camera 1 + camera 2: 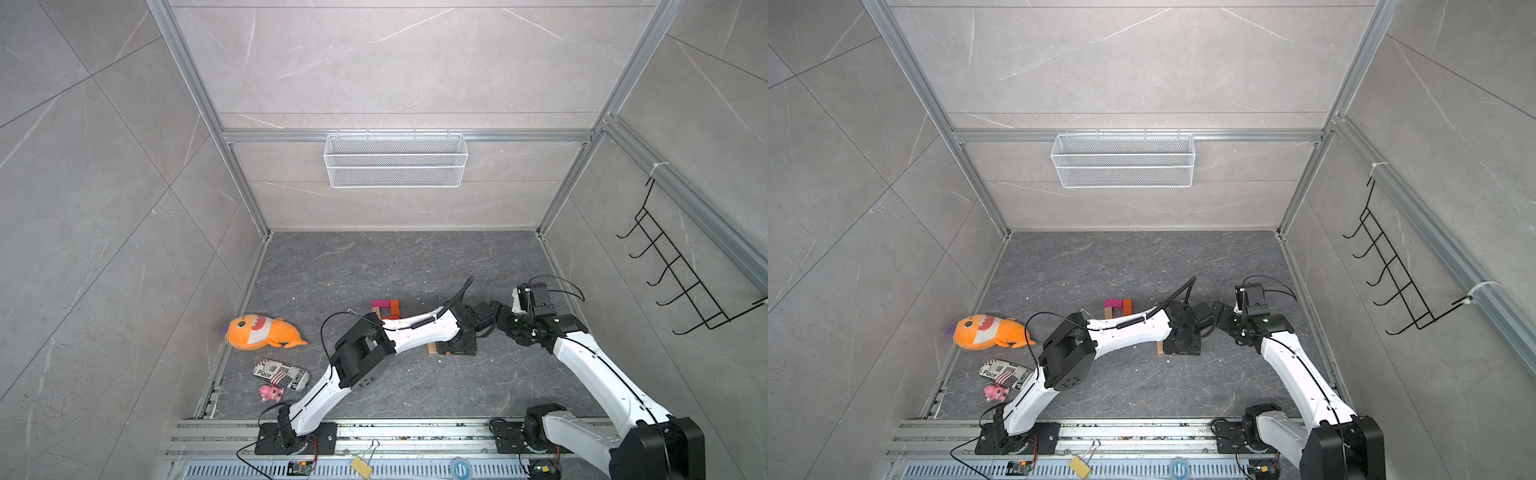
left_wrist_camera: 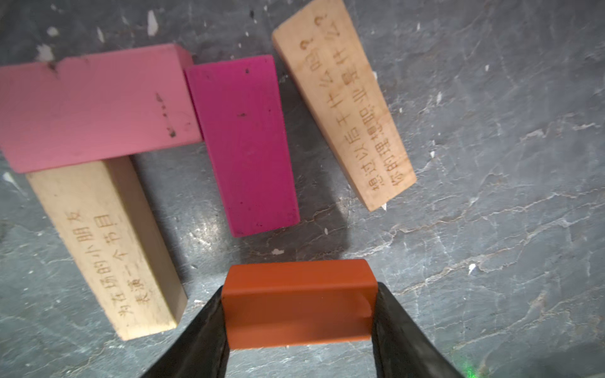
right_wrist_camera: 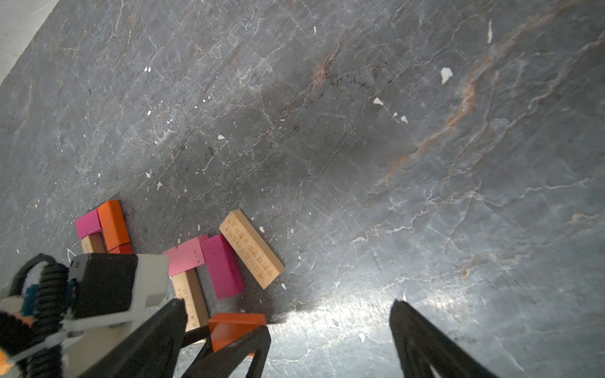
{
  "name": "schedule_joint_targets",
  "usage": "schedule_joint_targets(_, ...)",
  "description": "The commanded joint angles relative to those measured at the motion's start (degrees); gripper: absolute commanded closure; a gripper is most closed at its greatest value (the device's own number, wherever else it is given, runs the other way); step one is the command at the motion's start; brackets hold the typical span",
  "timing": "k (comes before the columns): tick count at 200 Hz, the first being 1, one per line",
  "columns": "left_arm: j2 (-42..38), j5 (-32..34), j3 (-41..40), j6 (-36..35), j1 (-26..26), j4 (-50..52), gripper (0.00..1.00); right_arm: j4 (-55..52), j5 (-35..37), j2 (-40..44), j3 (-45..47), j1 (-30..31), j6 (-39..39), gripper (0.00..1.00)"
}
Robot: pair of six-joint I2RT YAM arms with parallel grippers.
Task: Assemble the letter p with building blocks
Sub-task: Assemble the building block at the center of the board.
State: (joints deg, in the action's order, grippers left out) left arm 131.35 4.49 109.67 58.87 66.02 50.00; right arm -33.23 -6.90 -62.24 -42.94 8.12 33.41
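The magenta block's near end (image 2: pixel 265 225) lies below and outward of my left gripper, so I will next move it outward and down and release the orange-red block (image 2: pixel 298 304) there.
In the left wrist view my left gripper (image 2: pixel 299 289) is shut on an orange-red block (image 2: pixel 298 304), held low over the dark floor. Beyond it lie a magenta block (image 2: pixel 242 144), a light pink block (image 2: pixel 95 108) against the end of a tan block (image 2: pixel 104 245), and a loose tan block (image 2: pixel 343 101) with printed characters. A built letter p (image 1: pixel 386 309) of magenta, orange, red and tan blocks lies further back and shows in both top views. My right gripper (image 3: pixel 288 302) stands open and empty beside the left one, over bare floor.
An orange plush fish (image 1: pixel 262 332), a printed pouch (image 1: pixel 281 375) and a small pink toy (image 1: pixel 270 392) lie at the left of the floor. A white wire basket (image 1: pixel 395 160) hangs on the back wall, a black hook rack (image 1: pixel 685 266) on the right wall.
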Motion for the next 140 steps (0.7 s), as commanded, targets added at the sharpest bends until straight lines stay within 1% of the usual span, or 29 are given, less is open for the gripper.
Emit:
schedule_joint_targets(1, 1.7, 1.8, 1.0, 1.9, -0.7, 2.5, 0.51, -0.8, -2.5, 2.1, 0.1, 0.6, -0.5, 0.00)
schedule_joint_targets(20, 1.8, 1.9, 1.0, 2.3, -1.0, 2.2, 0.51, -1.1, -2.2, 2.2, -0.1, 0.6, -0.5, 0.00)
schedule_joint_targets(21, 2.7, 1.9, 1.0, 2.4, -1.0, 2.2, 0.51, -1.2, -2.1, 2.2, 0.0, 0.7, -0.5, 0.00)
schedule_joint_targets(45, 4.1, 1.7, 1.1, 2.8, -1.4, 2.0, 0.51, -2.5, 1.2, 2.7, -0.3, 0.6, -0.3, 0.00)
schedule_joint_targets(96, 5.0, 2.0, 1.7, 3.2, -2.2, 2.2, 0.51, -4.3, 5.9, 5.1, -0.3, 0.7, 0.9, 0.00)
schedule_joint_targets(140, 5.4, 1.7, 1.9, 3.2, -2.4, 2.3, 0.51, -4.1, 5.8, 5.3, -0.2, 0.6, 1.1, 0.00)
